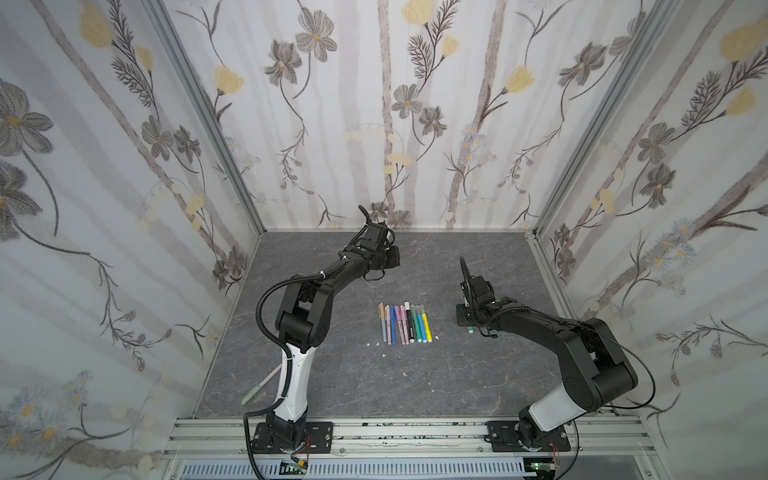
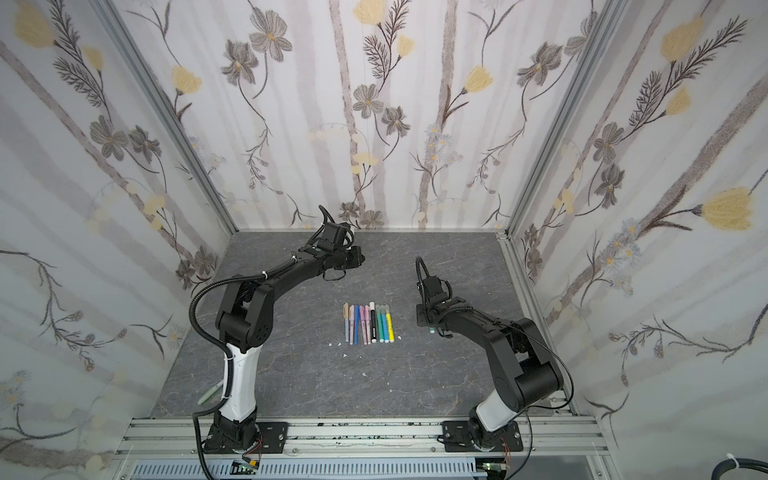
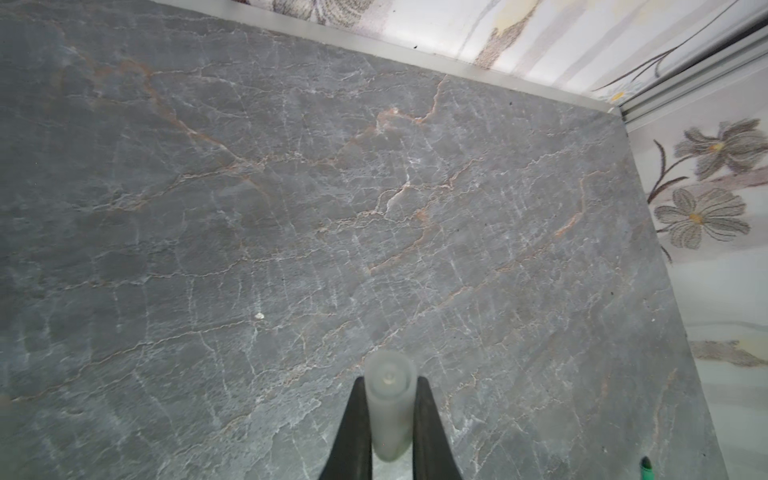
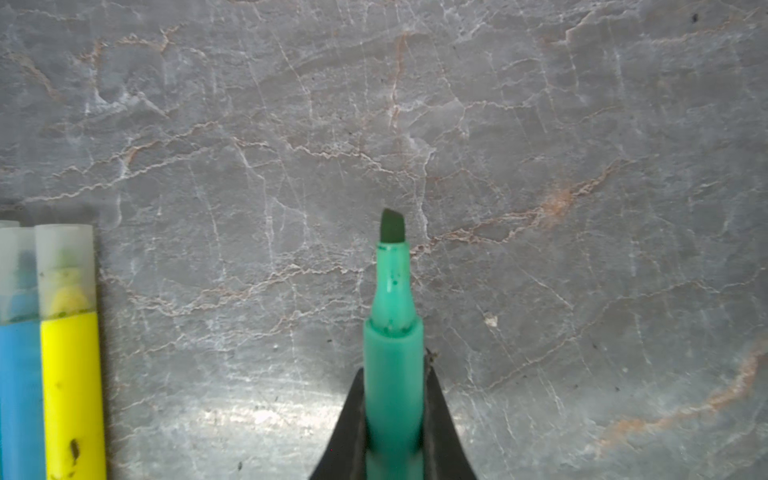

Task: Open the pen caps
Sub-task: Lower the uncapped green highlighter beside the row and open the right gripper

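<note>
Next, my left gripper lowers the translucent grey pen cap [image 3: 388, 415] onto the bare marble table below, then releases it, clear of the row of pens.
My left gripper [image 3: 390, 380] is shut on a translucent grey pen cap [image 3: 388, 415] and holds it above bare table. In both top views this gripper [image 1: 394, 255] [image 2: 359, 255] hangs over the far middle of the table, where the cap is too small to make out. My right gripper [image 4: 394, 370] is shut on a green marker [image 4: 392, 345] whose dark chisel tip [image 4: 392, 226] is bare. It [image 1: 467, 322] stands right of the row of pens [image 1: 405, 324] [image 2: 370, 322]. A yellow marker [image 4: 70, 374] and a blue marker [image 4: 18, 395] in that row wear translucent caps [image 4: 64, 266].
Small white specks [image 1: 384, 355] dot the grey marble table [image 1: 332, 374] around the row. Flowered walls [image 1: 124, 208] close in three sides. A pale green stick [image 1: 259, 386] shows beside the left arm's lower link near the left wall. An aluminium rail [image 1: 395, 432] runs along the front.
</note>
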Controlling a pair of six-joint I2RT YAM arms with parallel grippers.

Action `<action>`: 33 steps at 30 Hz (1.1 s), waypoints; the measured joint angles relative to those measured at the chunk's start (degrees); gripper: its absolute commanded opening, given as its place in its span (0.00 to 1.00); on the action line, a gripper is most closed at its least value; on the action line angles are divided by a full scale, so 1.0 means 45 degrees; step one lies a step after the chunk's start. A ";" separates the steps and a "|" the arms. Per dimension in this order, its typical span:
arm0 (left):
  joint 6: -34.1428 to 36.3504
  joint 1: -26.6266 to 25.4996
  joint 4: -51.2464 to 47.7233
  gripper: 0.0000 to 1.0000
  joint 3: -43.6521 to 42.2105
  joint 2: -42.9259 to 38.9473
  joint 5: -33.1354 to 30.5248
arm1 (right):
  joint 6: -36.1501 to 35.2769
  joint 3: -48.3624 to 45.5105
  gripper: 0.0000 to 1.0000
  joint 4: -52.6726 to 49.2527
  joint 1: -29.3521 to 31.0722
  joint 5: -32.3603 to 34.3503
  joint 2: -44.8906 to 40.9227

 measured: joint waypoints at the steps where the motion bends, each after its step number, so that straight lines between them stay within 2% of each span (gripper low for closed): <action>1: 0.0034 0.0010 -0.0117 0.00 0.0039 0.0078 -0.0024 | -0.0063 0.0053 0.08 0.0015 -0.0015 0.0063 0.0165; 9: 0.0078 0.0019 -0.0204 0.00 0.0180 0.0398 0.0015 | -0.0170 0.0248 0.15 -0.0282 -0.0102 0.0593 0.0821; 24: 0.0068 0.0024 -0.0146 0.00 -0.0015 0.0733 0.0233 | -0.0393 0.0500 0.36 -0.0452 -0.0180 0.0986 0.1117; 33: 0.0073 0.0024 -0.0869 0.00 0.1253 0.1647 0.0267 | -0.0481 0.0738 0.42 -0.0831 -0.0180 0.1015 -0.0952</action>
